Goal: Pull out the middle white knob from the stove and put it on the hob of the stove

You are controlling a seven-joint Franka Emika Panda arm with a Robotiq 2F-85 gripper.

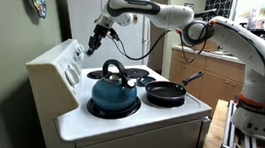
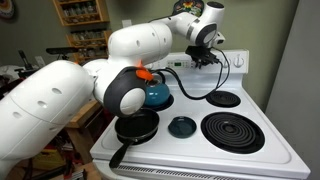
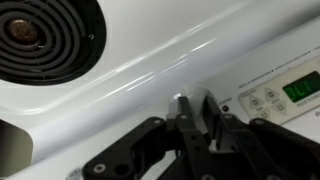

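The hob's white middle (image 2: 189,105) lies below and back from my gripper, so next my gripper needs to pull back from the panel and down to release the knob there.
The white stove (image 1: 140,136) has a slanted back panel (image 1: 59,62) with a row of small white knobs. In the wrist view my gripper (image 3: 197,120) sits at that panel, its two black fingers closed on either side of the middle white knob (image 3: 197,100), now off the panel. In both exterior views the gripper (image 1: 96,43) (image 2: 205,56) is up against the back panel, above the rear of the hob (image 1: 182,112) (image 2: 270,108). A black coil burner (image 3: 40,35) shows beside the panel.
A blue kettle (image 1: 112,91) (image 2: 156,95) stands on one burner and a black frying pan (image 1: 167,91) (image 2: 135,126) on another. Two burners (image 2: 232,130) (image 2: 222,98) are bare. A green digital display (image 3: 300,88) sits on the panel. A black cable hangs over the hob.
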